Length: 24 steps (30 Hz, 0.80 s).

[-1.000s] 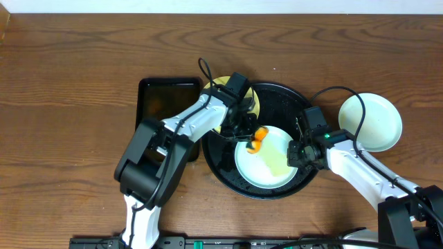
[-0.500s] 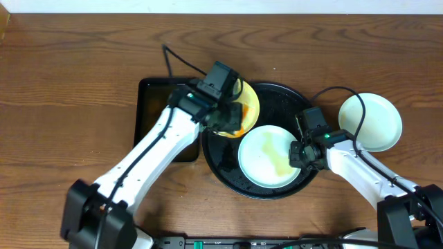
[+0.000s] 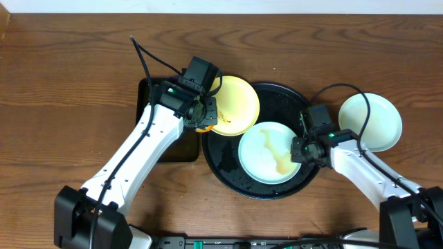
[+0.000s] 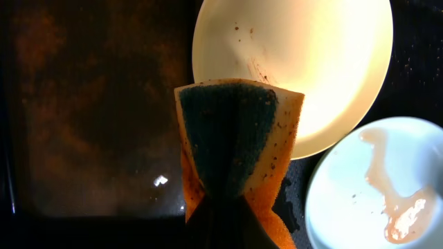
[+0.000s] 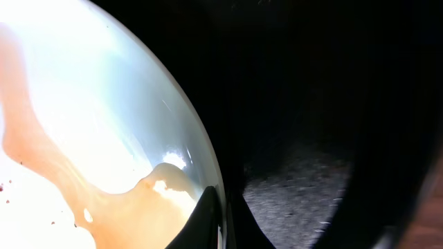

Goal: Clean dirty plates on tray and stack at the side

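Observation:
Next, the right gripper will rise well above the round tray and move slightly to the right in the overhead view, but the white plate will stay behind on the tray, so the gripper will need to go back down to its rim.
My left gripper [image 3: 203,119] is shut on an orange sponge [image 4: 235,138] with a dark green face, held at the left edge of the pale yellow plate [image 3: 237,104]. That plate carries small brown specks [image 4: 297,62] and rests on the round black tray's [image 3: 223,166] upper left rim. A mint-white plate [image 3: 266,153] with a brownish liquid smear lies in the tray. My right gripper [image 3: 299,149] is shut on its right rim; the fingers pinch the rim in the right wrist view [image 5: 220,214]. A second mint-white plate [image 3: 370,121] sits on the table to the right.
A rectangular black tray [image 3: 160,104] with brown residue lies left of the round tray, under my left arm. Cables loop above both arms. The table's far edge runs along the top of the overhead view.
My left arm swung left with the sponge, off the mint-white plate to the yellow plate's left edge, uncovering the yellow plate. My right gripper stayed on the mint-white plate's rim.

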### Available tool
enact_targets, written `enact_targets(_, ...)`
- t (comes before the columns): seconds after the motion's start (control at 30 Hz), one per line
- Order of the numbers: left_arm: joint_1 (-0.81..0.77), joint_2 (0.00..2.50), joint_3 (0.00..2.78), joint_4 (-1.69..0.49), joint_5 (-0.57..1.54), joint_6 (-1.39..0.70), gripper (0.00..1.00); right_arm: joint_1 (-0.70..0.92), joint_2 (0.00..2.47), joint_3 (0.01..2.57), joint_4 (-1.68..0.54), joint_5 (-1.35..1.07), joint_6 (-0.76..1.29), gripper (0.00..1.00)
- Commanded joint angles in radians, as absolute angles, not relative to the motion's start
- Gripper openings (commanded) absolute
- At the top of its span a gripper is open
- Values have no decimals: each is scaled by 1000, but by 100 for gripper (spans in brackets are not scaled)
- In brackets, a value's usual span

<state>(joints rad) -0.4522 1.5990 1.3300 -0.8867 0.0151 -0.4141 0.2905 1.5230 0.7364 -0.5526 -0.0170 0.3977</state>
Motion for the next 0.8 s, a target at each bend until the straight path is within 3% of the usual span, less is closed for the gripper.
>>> enact_targets(0.0, -448, 1576, 1330, -891, -9, -398, 7, 239, 1449, 793, -565, 72, 311, 1)
enact_targets(0.3, -448, 1576, 1330, -890, -9, -398, 7, 230, 1202, 799, -514, 220, 41, 1)
enact_targets(0.43, -448, 1576, 1330, -890, -9, -398, 7, 230, 1173, 799, -539, 101, 93, 1)
enact_targets(0.53, -448, 1576, 1330, -889, -9, -398, 7, 230, 1196, 796, -617, 44, 207, 14)
enact_targets(0.77, -448, 1576, 1330, -890, -9, -398, 8, 230, 1329, 733, -646, -52, 291, 12)
